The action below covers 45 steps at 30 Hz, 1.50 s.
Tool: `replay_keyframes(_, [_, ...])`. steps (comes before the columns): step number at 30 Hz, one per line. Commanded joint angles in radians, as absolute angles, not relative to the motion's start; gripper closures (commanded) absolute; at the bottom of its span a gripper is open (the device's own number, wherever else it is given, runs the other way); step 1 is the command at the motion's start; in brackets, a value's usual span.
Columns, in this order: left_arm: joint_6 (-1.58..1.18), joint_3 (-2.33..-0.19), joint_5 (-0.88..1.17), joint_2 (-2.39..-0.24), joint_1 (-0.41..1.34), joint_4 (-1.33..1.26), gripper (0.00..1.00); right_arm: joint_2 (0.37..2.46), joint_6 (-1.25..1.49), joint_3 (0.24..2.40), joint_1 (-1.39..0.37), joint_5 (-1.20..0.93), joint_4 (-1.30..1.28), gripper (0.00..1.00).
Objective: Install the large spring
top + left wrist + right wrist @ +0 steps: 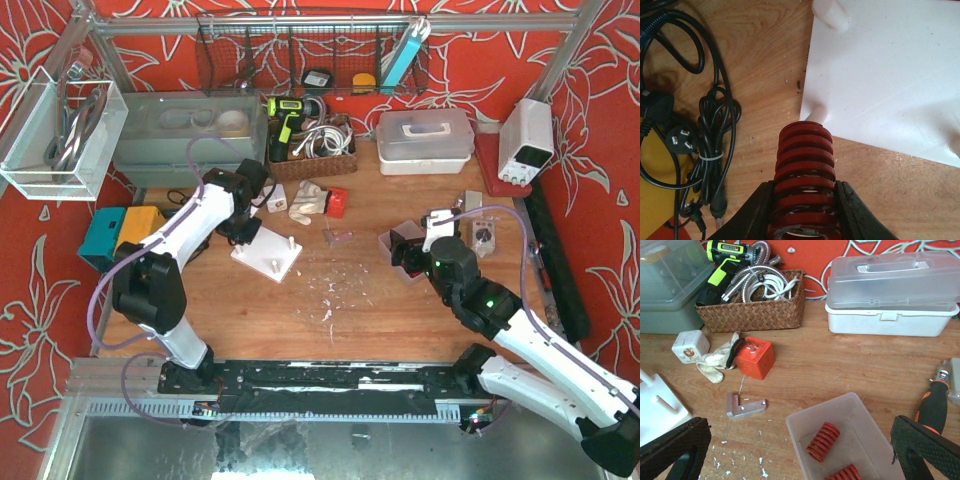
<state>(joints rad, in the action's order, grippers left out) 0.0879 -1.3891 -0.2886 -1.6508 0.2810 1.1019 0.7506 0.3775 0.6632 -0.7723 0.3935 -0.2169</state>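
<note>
My left gripper will go down next over the white peg (816, 116) on the plate's near corner and let go of the spring, because the spring's far end points at the peg.
My left gripper (804, 187) is shut on the large red spring (805, 155), which is clamped across its coils between the black fingers. The spring's far end sits right at a white peg (816, 116) at the near corner of the white plate (880, 75); whether it is over the peg is hidden. Another peg (830, 12) stands at the plate's far corner. From above, the left gripper (243, 228) hangs at the plate's (270, 255) left edge. My right gripper (800, 460) is open over a translucent bin (805, 417) that holds two more red springs (823, 441).
Black power cords (705, 135) and a yellow box (655, 190) lie left of the plate. An orange cube (754, 357), glove (715, 362), white cube (690, 345) and metal L-bracket (744, 407) lie mid-table. A wicker basket (755, 300) and white toolbox (890, 290) stand behind; a screwdriver (934, 407) lies on the right.
</note>
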Motion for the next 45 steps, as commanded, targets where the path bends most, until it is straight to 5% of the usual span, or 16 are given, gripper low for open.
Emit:
replay_keyframes(1, [0.109,-1.376,-0.293,-1.616,0.275,1.130,1.00,0.736,0.385,0.644,-0.770,0.425,-0.216,0.01])
replay_keyframes(45, [0.113,-1.511,-0.262,-1.746,0.255,1.178,1.00,0.749,0.376,0.635,-0.770,0.436,-0.202,0.02])
